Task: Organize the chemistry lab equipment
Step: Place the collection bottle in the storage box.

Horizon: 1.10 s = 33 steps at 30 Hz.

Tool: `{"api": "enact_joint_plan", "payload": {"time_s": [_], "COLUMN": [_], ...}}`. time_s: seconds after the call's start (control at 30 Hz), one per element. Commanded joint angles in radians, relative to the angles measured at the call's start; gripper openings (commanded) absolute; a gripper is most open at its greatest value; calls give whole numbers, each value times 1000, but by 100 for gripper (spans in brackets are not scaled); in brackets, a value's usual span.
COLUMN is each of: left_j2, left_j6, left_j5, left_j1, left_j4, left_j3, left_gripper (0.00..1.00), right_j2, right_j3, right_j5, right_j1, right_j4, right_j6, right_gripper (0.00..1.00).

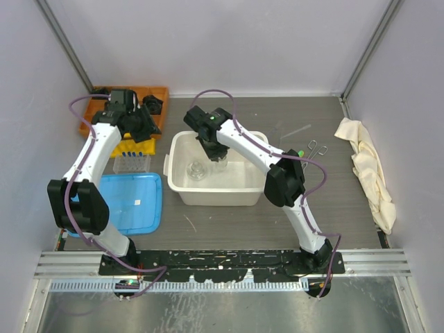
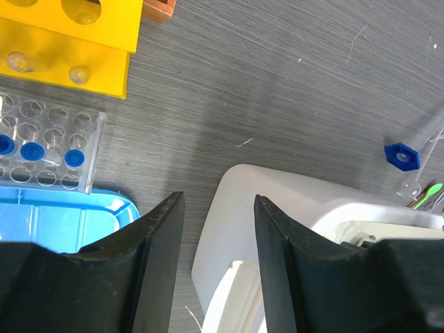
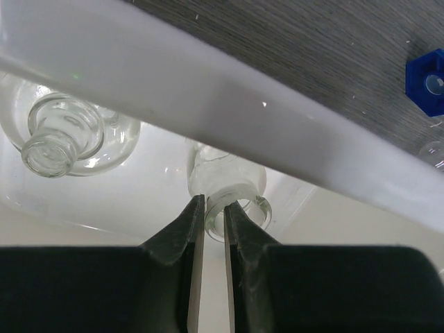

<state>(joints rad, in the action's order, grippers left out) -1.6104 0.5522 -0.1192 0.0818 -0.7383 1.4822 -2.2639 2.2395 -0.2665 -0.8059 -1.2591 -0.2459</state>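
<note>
My right gripper holds the glass bottle by its rim. It next needs to lower the bottle deeper into the white tub (image 1: 211, 195) and then release the bottle's rim.
My right gripper (image 3: 214, 201) reaches into the white tub (image 1: 211, 195) and is shut on the rim of a small clear glass flask (image 3: 229, 182), with the glass wall pinched between its fingers. In the top view this gripper (image 1: 216, 150) sits over the tub's back half. A second glass flask (image 3: 66, 132) rests on the tub floor to its left, also visible from above (image 1: 198, 168). My left gripper (image 2: 218, 198) stands open and empty above the tub's corner (image 2: 236, 208), and from above it (image 1: 142, 129) is near the yellow tube rack (image 2: 62, 41).
A clear rack with blue caps (image 2: 41, 149) lies by the blue tray (image 1: 132, 201). Right of the tub are metal forceps (image 1: 317, 148), a blue-capped tube (image 2: 402, 156) and a green spoon (image 2: 431, 191). The orange tray (image 1: 156, 94) is at the back left, the cream cloth (image 1: 368, 173) at the far right.
</note>
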Motion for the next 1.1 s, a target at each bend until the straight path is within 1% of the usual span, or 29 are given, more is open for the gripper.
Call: {"api": "enact_joint_plan", "payload": {"time_s": [0.0, 0.37, 0.77, 0.87, 1.07], "left_j2": [32, 36, 35, 37, 35], "left_j6": [-16, -15, -15, -14, -14], "left_j5": [1, -3, -4, -3, -7], "left_j1": [-7, -8, -7, -8, -8], "left_j4": [19, 22, 23, 23, 26], "left_j3": [3, -11, -11, -13, -11], "left_gripper": [46, 46, 47, 46, 46], "right_j2": [33, 37, 37, 41, 58], "right_j3": [-15, -86, -70, -67, -64], "right_j5": [-31, -22, -13, -12, -2], "right_j1": [-5, -9, -10, -10, -11], "right_j4": [10, 41, 56, 57, 67], "right_j6": [-5, -22, -26, -27, -29], "right_gripper": [1, 4, 14, 19, 34]}}
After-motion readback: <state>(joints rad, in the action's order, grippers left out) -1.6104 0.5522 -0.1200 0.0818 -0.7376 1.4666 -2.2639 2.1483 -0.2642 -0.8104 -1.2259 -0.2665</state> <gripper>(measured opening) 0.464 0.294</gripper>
